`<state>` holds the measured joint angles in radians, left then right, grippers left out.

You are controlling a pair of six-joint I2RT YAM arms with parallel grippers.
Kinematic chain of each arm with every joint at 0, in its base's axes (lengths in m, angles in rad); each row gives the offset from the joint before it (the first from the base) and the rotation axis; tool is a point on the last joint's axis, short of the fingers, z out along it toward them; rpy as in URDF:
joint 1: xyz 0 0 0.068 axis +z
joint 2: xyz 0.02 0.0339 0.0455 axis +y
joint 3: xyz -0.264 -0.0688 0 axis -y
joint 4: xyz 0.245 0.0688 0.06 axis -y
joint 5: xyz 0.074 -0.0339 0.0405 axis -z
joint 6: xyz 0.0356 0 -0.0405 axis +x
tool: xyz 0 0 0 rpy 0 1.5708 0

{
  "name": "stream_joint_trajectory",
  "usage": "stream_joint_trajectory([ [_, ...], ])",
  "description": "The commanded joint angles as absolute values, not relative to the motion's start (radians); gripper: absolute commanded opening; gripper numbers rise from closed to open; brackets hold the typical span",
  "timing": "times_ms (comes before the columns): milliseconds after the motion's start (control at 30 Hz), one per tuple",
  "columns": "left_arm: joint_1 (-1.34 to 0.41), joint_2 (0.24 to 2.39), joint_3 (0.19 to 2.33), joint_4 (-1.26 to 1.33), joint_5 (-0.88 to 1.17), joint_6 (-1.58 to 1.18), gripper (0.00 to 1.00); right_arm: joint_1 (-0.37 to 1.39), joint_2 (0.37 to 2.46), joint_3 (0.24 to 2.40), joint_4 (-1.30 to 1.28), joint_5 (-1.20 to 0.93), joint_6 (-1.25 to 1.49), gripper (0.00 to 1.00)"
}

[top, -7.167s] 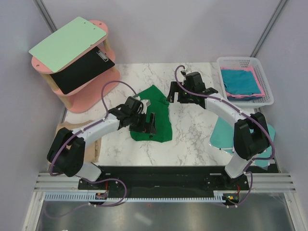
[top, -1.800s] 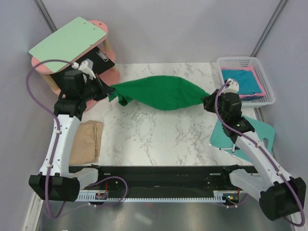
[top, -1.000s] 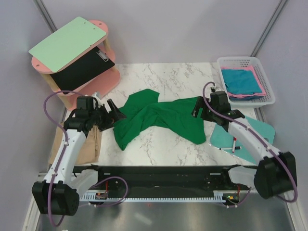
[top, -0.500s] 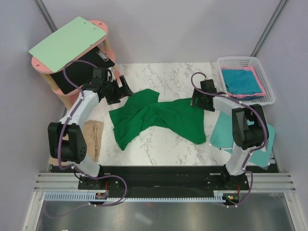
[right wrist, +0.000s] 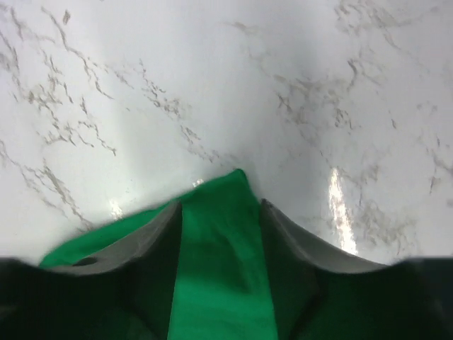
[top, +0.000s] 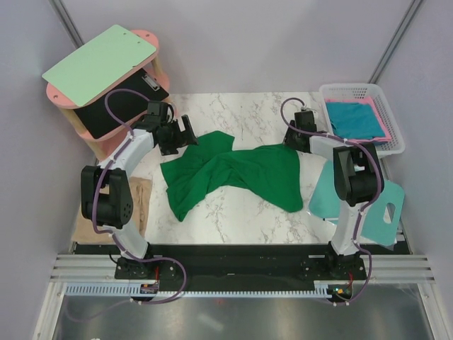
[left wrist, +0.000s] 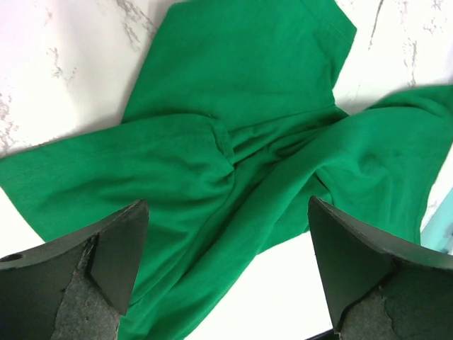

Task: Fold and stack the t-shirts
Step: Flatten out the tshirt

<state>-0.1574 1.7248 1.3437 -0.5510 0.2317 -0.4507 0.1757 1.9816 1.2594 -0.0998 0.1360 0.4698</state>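
I should next move my left gripper outward and lower it onto the shirt's far corner by the shelf [left wrist: 178, 13], because that corner is farther outward than its open fingers and below them.
A dark green t-shirt [top: 233, 170] lies crumpled and partly spread on the marble table [top: 233, 110]. My left gripper [top: 185, 134] hovers wide open over its far left part, and in the left wrist view the cloth [left wrist: 233, 142] lies below the left gripper [left wrist: 226, 212] with nothing between the fingers. My right gripper [top: 290, 142] is at the shirt's far right corner. In the right wrist view the right gripper [right wrist: 221, 205] has a strip of green cloth [right wrist: 219, 269] filling the gap between its jaws. A folded tan-beige t-shirt [top: 139, 209] lies at the table's left edge. Teal-blue [top: 354, 120] and pink [top: 383, 129] t-shirts rest in the basket.
A white basket [top: 354, 88] stands at the far right. A mint-teal board with a hole [top: 375, 202] lies at the right edge. At the far left is a pink two-tier shelf [top: 152, 120] with a pale green clipboard [top: 102, 64] on top and a black one [top: 120, 106] below.
My right gripper has moved to the shirt's far right corner and its jaws have closed in around the cloth. My left gripper has moved only a little and stayed open.
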Motion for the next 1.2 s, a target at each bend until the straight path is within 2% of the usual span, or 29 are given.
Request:
stream_joint_trajectory([
  [0, -0.158, 1.752, 1.384, -0.514, 0.183, -0.413, 1.00, 0.181, 2.054, 1.298, -0.048, 0.055, 0.492, 0.18],
  [33, -0.158, 1.767, 1.388, -0.514, 0.178, -0.416, 1.00, 0.179, 2.062, 1.302, -0.049, 0.037, 0.492, 0.07],
  [67, -0.158, 1.778, 1.402, -0.512, 0.176, -0.416, 1.00, 0.181, 2.060, 1.304, -0.054, 0.029, 0.492, 0.01],
  [100, -0.158, 1.787, 1.410, -0.511, 0.175, -0.416, 1.00, 0.179, 2.054, 1.304, -0.054, 0.022, 0.494, 0.00],
  [200, -0.158, 1.833, 1.440, -0.512, 0.166, -0.416, 1.00, 0.183, 1.981, 1.281, -0.051, 0.002, 0.497, 0.00],
  [367, -0.158, 1.905, 1.486, -0.512, 0.156, -0.414, 1.00, 0.186, 1.734, 1.188, -0.061, -0.058, 0.520, 0.00],
  [633, -0.158, 1.890, 1.445, -0.511, 0.121, -0.403, 1.00, 0.187, 1.277, 0.862, -0.175, -0.146, 0.495, 0.00],
  [767, -0.156, 1.904, 1.453, -0.512, 0.112, -0.403, 1.00, 0.189, 1.207, 0.735, -0.322, -0.195, 0.540, 0.00],
  [900, -0.156, 1.936, 1.479, -0.509, 0.127, -0.414, 1.00, 0.190, 1.187, 0.596, -0.356, -0.210, 0.575, 0.00],
  [1133, -0.158, 2.071, 1.643, -0.512, 0.155, -0.402, 0.99, 0.190, 1.209, 0.600, -0.325, -0.199, 0.558, 0.00],
  [1167, -0.158, 2.095, 1.658, -0.515, 0.164, -0.402, 0.97, 0.190, 1.216, 0.606, -0.327, -0.196, 0.554, 0.00],
])
